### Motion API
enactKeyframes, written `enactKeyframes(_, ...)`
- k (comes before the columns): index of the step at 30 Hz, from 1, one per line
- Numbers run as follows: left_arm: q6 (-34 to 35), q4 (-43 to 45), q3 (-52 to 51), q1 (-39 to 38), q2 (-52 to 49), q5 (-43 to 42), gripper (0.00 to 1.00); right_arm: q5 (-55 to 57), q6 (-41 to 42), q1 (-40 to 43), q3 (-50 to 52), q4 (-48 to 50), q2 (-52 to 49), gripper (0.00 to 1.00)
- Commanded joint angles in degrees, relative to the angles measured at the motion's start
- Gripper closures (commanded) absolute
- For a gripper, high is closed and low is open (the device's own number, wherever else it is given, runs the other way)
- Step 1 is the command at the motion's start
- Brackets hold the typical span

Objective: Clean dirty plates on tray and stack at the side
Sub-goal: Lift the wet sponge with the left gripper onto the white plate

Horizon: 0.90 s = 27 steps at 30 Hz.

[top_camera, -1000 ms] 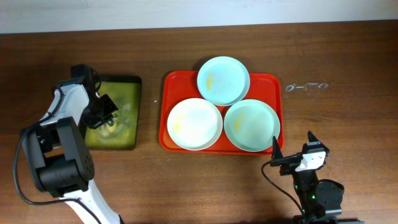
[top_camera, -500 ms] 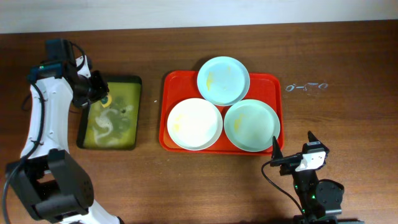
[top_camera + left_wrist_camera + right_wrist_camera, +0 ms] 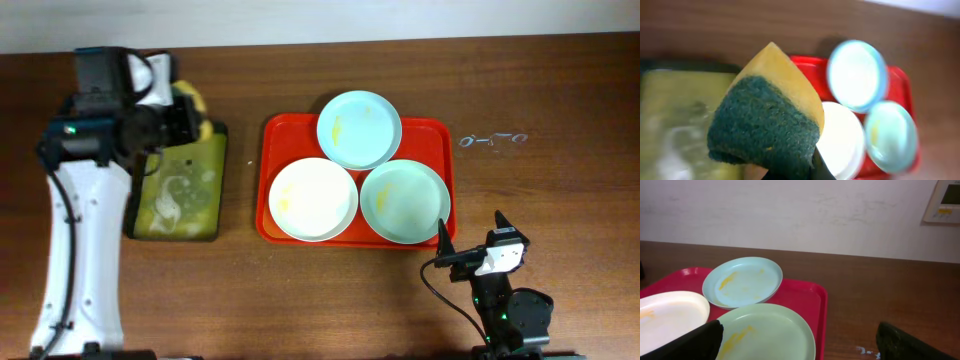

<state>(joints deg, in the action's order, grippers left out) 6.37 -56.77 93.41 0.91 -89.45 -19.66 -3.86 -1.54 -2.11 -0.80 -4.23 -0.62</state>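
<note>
My left gripper holds the sponge. Next, I will move it back and then down onto the middle of the white plate (image 3: 313, 199).
Three plates lie on the red tray (image 3: 438, 132): a white plate (image 3: 313, 199) at front left, a pale blue plate (image 3: 359, 129) at the back, and a pale green plate (image 3: 404, 203) at front right, all with yellowish smears. My left gripper (image 3: 186, 113) is shut on a yellow sponge with a dark green scouring face (image 3: 767, 117), raised over the far right corner of the black tray (image 3: 180, 225), left of the red tray. My right gripper (image 3: 470, 246) is open and empty, just off the red tray's front right corner, facing the pale green plate (image 3: 765, 330).
The black tray holds yellow-green liquid with white foam. Small pale marks (image 3: 492, 139) lie on the wooden table to the right of the red tray. A light wall runs along the table's far edge.
My left gripper has risen out of the black tray's liquid with the sponge and moved back and to the right. The right arm and the plates have not moved.
</note>
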Motion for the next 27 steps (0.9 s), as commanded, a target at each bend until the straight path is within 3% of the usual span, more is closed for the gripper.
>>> enactKeyframes(1,-1.3,1.0,-4.6,-9.3,-4.1,-1.9,1.0,0.7,0.3,-0.4,0.5,-0.1,0.4,0.02)
enactKeyframes(5,-1.2,6.4,-11.0,-19.9,-12.3,0.4,1.0,0.7,0.3,-0.4,0.5,-0.1,0.4,0.01)
enactKeyframes(10,-1.2,9.9,-11.2,-26.2,-22.2,3.8,1.0,0.7,0.3,-0.4,0.5,-0.1,0.4,0.02)
enactKeyframes(11,-1.2,9.9,-11.2,-26.5,-23.1,3.8,0.91,0.7,0.3,-0.4,0.5,-0.1,0.4,0.02)
enactKeyframes(12,-1.2,9.8,-11.2,-26.6,-23.7,3.8,0.65,0.7,0.3,-0.4,0.5,-0.1,0.4,0.02)
enactKeyframes(13,-1.2,9.7,-11.2,-26.7,-24.0,3.8,0.57,0.7,0.3,-0.4,0.5,-0.1,0.4,0.02)
enactKeyframes(17,-1.3,7.6,-7.8,-25.5,-23.6,3.8,0.47,0.7,0.3,-0.4,0.5,0.0,0.4,0.02)
enactKeyframes(20,-1.3,0.2,0.8,-22.6,-22.6,3.8,0.31,0.7,0.3,-0.4,0.5,-0.1,0.4,0.02)
enactKeyframes(23,-1.3,-7.3,9.4,-19.0,-21.3,4.3,0.3,0.7,0.3,-0.4,0.5,-0.1,0.4,0.01)
enactKeyframes(24,-1.3,-10.3,12.9,-16.4,-20.2,5.4,0.24,0.7,0.3,-0.4,0.5,-0.1,0.4,0.02)
enactKeyframes(25,-1.3,-11.5,14.3,-14.3,-19.2,6.2,0.07,0.7,0.3,-0.4,0.5,-0.1,0.4,0.02)
enactKeyframes(26,-1.3,-12.0,14.9,-12.4,-18.4,6.7,0.0,0.7,0.3,-0.4,0.5,0.0,0.4,0.02)
enactKeyframes(27,-1.3,-12.6,15.0,-8.1,-17.1,7.2,0.01,1.9,0.2,-0.4,0.5,1.2,0.4,0.01)
